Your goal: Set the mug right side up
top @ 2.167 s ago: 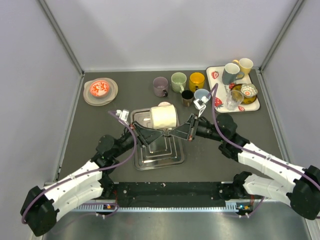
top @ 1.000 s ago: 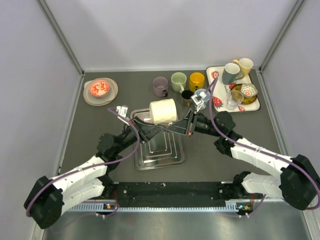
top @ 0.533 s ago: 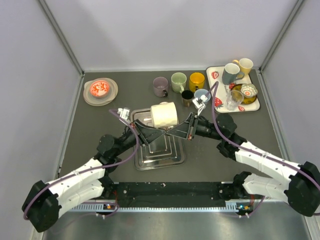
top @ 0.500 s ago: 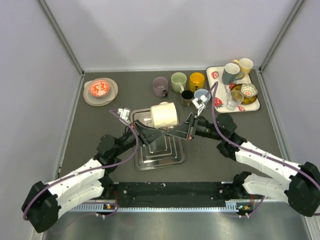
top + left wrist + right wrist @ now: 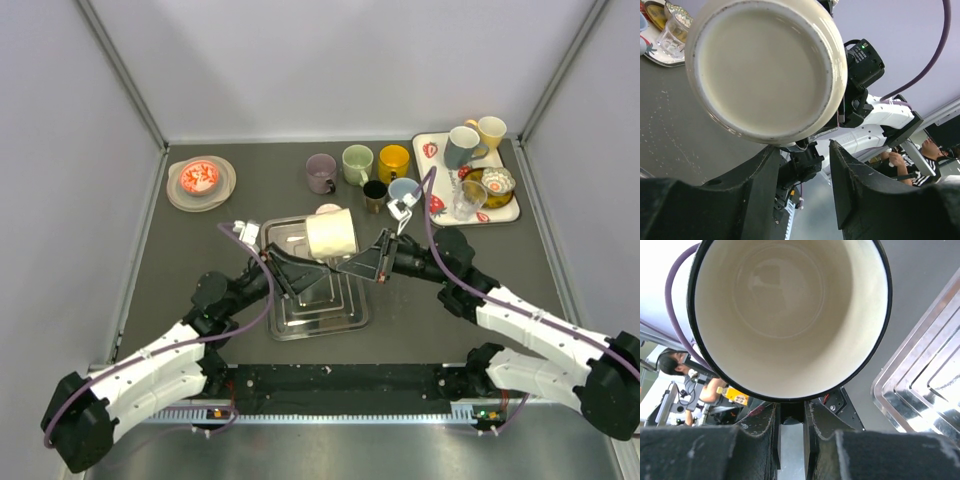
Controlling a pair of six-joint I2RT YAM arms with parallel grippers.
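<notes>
The mug's opening faces sideways. My right gripper will next turn downward, lower the mug onto the bare tabletop beside the steel tray and release it.
A cream mug (image 5: 330,233) hangs on its side in the air above the steel tray (image 5: 300,325). My right gripper (image 5: 357,262) is shut on its lower edge from the right. The right wrist view looks straight into the mug's open mouth (image 5: 790,315), with the gripper (image 5: 790,407) pinched just under the black rim. My left gripper (image 5: 290,268) is open on the mug's left. The left wrist view shows the mug's base (image 5: 765,70) above the spread left gripper (image 5: 802,147), with the left finger (image 5: 760,175) near the mug's lower edge.
Purple (image 5: 320,172), green (image 5: 357,163), yellow (image 5: 393,162), black (image 5: 375,194) and blue (image 5: 404,190) mugs stand behind the tray. A strawberry-print tray (image 5: 500,212) with cups and a glass sits at the back right. A plate (image 5: 200,182) sits at the back left.
The mug and both grippers have stayed roughly in place, but the left gripper has opened wider. The right gripper still holds the mug.
</notes>
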